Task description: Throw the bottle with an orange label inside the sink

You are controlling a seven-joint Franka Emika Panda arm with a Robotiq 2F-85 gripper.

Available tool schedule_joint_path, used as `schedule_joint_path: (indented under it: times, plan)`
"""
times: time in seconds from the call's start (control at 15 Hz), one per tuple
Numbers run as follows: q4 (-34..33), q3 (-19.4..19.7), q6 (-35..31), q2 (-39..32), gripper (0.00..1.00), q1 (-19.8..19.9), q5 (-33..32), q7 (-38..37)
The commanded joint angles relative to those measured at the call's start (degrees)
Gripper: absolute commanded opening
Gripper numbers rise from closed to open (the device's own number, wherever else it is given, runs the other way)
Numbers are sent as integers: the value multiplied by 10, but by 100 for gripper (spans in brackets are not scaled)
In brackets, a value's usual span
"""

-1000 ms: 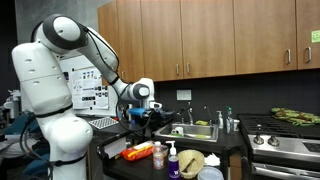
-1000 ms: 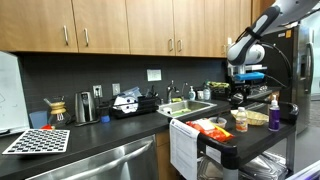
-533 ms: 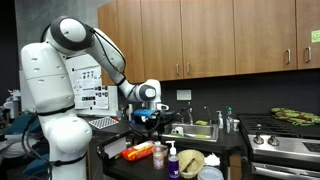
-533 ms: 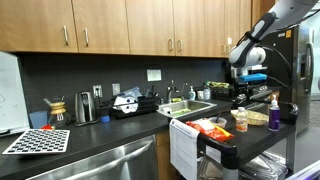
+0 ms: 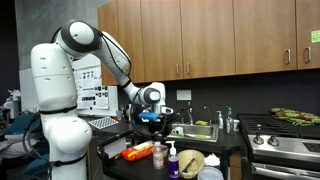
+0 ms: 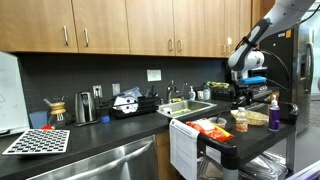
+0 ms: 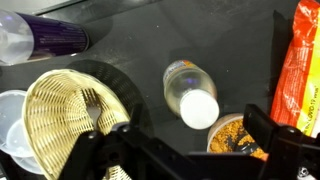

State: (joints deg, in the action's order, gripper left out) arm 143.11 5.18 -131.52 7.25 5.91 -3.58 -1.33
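Note:
My gripper moves down onto the pale cap [image 6: 241, 111] [image 7: 199, 109] and closes next. The bottle stands upright below my open gripper, its top almost between my fingers.
The bottle with an orange label [image 7: 190, 92] stands upright on the dark counter, seen from above with its pale cap nearest the camera. It also shows in both exterior views [image 5: 158, 156] [image 6: 240, 121]. My gripper [image 7: 186, 138] is open and empty, hovering above the bottle, with dark fingers [image 7: 268, 132] either side of the lower frame. It hangs over the counter in both exterior views [image 5: 150, 122] [image 6: 243, 93]. The steel sink [image 5: 197, 131] [image 6: 191, 108] with its curved tap lies behind, apart from the gripper.
A flat orange-red packet [image 7: 300, 70] lies right of the bottle and a round container of orange grains [image 7: 235, 137] sits beside it. A wicker basket [image 7: 68, 115] and a white pump bottle with purple label [image 7: 45, 34] lie to the left. A stove [image 5: 285, 145] stands beyond the sink.
The arm has swung the gripper sideways over the counter, closer above the bottle. The jaws stay open and the objects have not moved.

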Motion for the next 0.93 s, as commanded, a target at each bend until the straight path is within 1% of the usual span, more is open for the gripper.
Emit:
schedule_joint_path:
  times: [0.0, 0.13, 0.2, 0.27, 0.33, 0.4, 0.53, 0.6, 0.73, 0.8, 0.87]
  plan:
    - [-6, 3, -5, -18, 100, 0, 4, 19]
    - [-4, 3, -6, -23, 100, -1, 5, 23]
    - [-3, 3, -6, -25, 98, -1, 5, 24]
    - [-3, 2, -8, -28, 81, -1, 4, 23]
    - [-3, 2, -9, -29, 74, -1, 4, 22]
    - [-3, 1, -11, -30, 71, -2, 3, 22]
    - [-3, 1, -13, -30, 56, -2, 3, 22]
    - [-3, 1, -14, -29, 46, -3, 2, 22]
    - [-4, 1, -15, -28, 32, -3, 1, 21]
    - [-5, 0, -17, -27, 23, -3, 0, 21]
    - [-5, 0, -16, -27, 16, -3, 0, 20]
